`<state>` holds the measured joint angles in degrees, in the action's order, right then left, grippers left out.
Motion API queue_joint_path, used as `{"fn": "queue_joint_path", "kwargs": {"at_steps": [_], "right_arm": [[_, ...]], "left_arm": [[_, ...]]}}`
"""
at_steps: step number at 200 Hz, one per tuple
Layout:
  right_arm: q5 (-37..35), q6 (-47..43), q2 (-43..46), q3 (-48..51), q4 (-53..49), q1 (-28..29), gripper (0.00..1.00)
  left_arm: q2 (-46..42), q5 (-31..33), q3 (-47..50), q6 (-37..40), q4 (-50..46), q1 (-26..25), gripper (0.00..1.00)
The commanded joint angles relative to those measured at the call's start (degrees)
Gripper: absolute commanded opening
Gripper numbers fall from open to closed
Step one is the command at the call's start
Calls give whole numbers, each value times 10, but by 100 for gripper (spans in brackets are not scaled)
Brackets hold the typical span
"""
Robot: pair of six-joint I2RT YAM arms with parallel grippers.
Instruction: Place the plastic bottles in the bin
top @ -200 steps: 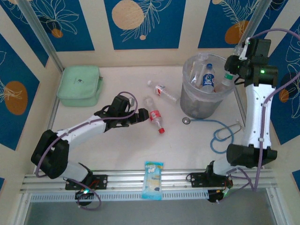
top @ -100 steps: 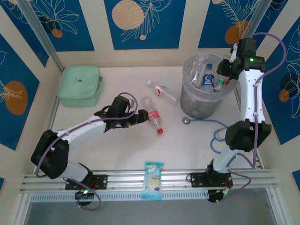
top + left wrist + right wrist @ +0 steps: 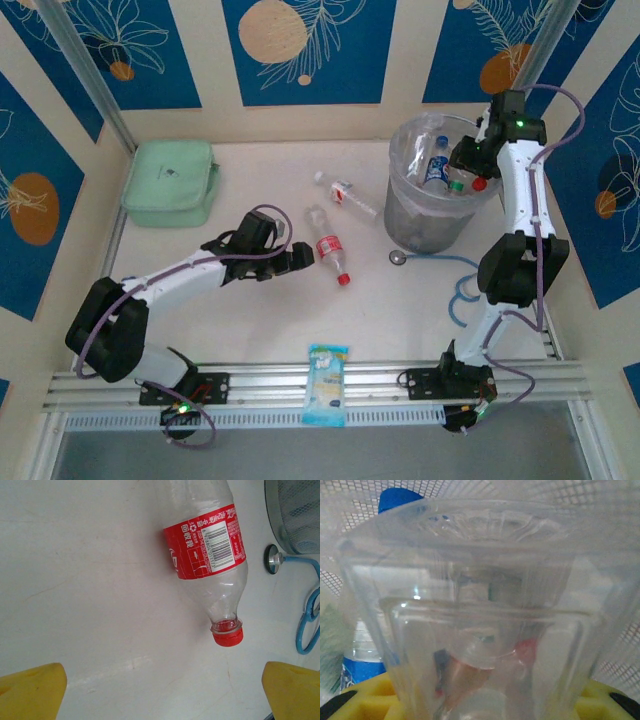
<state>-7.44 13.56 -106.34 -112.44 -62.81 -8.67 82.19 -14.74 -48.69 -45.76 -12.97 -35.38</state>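
Note:
The right gripper should open next to release the clear bottle, since it already holds it inside the mesh bin (image 3: 425,225).
A clear plastic bottle with a red label (image 3: 328,250) (image 3: 205,545) lies on the table, its red cap (image 3: 227,636) pointing toward the near edge. My left gripper (image 3: 300,257) (image 3: 162,695) stands open just left of it, yellow fingertips (image 3: 30,690) wide apart and touching nothing. A second bottle (image 3: 347,195) lies further back. The grey mesh bin (image 3: 425,225) holds several bottles, one blue-labelled (image 3: 435,165) (image 3: 362,665). My right gripper (image 3: 465,170) is over the bin's opening, shut on a clear bottle (image 3: 485,605) that hides most of the fingers.
A mint-green lidded box (image 3: 170,182) sits at the back left. A blue-and-white packet (image 3: 327,385) lies on the front rail. A metal disc (image 3: 398,257) (image 3: 272,558) on a blue tube (image 3: 480,280) lies at the foot of the bin.
My right arm has swung left and down, carrying its bottle from the bin's right rim to over its opening. The left gripper has shifted only slightly beside the red-labelled bottle.

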Motion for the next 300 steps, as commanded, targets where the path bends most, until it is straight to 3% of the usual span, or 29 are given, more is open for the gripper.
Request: {"fn": "queue_joint_path", "kwargs": {"at_steps": [1,47,83,113,129,185,247,300], "right_arm": [[64,19,-49,51,-53,34,40],[29,30,-3,-27,-65,43,50],[-3,19,12,-149,-120,41,70],[-21,7,18,-227,-168,39,87],[-20,8,33,-237,-173,39,90],[38,29,145,-130,-107,44,94],[182,81,281,52,-4,32,92],[248,94,350,131,32,23,90]], "left_arm": [[-12,-9,-2,16,-15,-4,100],[-12,-13,-11,23,-17,-4,100],[2,-20,-24,-4,3,-13,100],[19,18,-47,-37,-3,-33,100],[35,39,-66,-43,-5,-45,100],[126,79,-134,-56,-1,-81,100],[223,114,-177,-78,18,-100,100],[241,156,-162,-95,36,-99,64]]}}
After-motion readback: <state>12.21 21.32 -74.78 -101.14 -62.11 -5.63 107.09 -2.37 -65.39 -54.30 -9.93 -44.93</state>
